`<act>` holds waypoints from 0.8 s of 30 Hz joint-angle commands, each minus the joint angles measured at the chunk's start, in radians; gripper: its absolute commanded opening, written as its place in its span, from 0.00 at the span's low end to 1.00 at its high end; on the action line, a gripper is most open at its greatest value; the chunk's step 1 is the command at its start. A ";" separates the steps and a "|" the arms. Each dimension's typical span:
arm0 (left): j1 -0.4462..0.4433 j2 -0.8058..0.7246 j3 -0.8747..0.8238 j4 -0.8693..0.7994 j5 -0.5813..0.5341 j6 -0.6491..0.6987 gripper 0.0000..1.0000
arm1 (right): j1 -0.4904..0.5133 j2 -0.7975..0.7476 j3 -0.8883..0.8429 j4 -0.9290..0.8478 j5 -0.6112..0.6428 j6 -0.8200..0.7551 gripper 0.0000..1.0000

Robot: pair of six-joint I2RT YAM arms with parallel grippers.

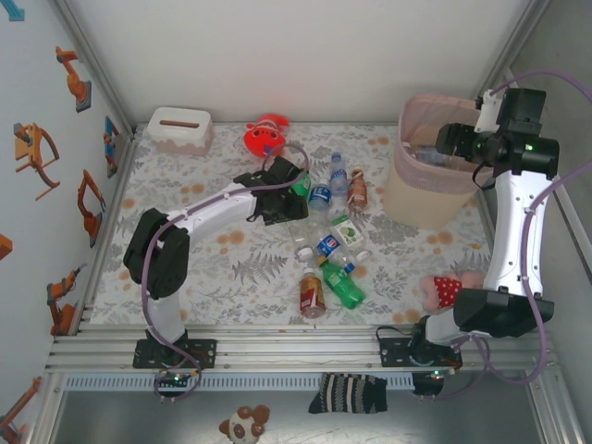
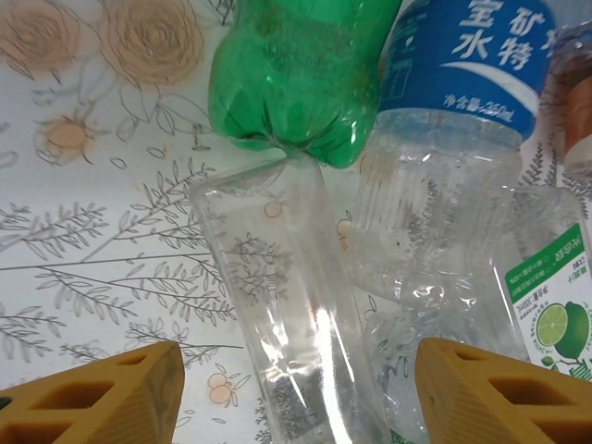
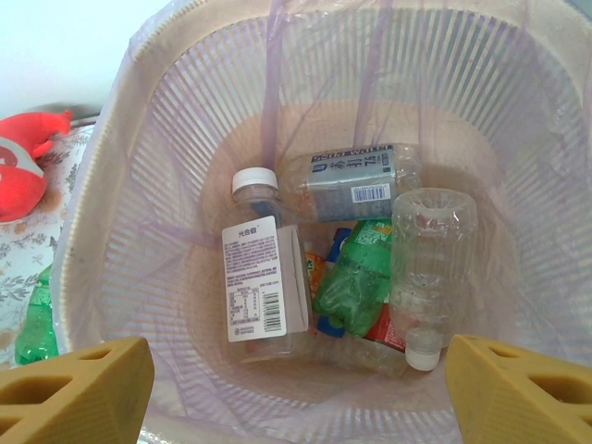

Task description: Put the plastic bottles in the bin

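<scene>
The capped near end (image 1: 304, 251) of the clear square bottle is below my left gripper and closer to my base, so my left gripper should move back and down to it next.
Several plastic bottles (image 1: 329, 242) lie in a loose cluster mid-table. My left gripper (image 1: 285, 198) is low over the cluster's far left side. In the left wrist view it (image 2: 296, 407) is open, its yellow fingers (image 2: 102, 398) on either side of a clear square bottle (image 2: 277, 296) with a gap on each side. A green bottle (image 2: 296, 74) and a blue-labelled bottle (image 2: 462, 83) lie just beyond it. My right gripper (image 1: 453, 139) hangs open and empty over the pale pink bin (image 1: 407, 190). Inside the bin (image 3: 139, 185) lie several bottles (image 3: 264, 277).
A red plush toy (image 1: 265, 137) and a white tissue box (image 1: 178, 128) sit along the back edge. Another red-and-pink plush (image 1: 444, 289) lies by the right arm's base. A striped sock (image 1: 347, 393) and a small plush dog (image 1: 243, 424) lie in front of the rail.
</scene>
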 commanded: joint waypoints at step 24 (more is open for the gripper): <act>-0.072 0.018 -0.076 -0.141 0.048 -0.031 0.63 | -0.002 -0.050 -0.043 0.036 -0.023 -0.005 0.81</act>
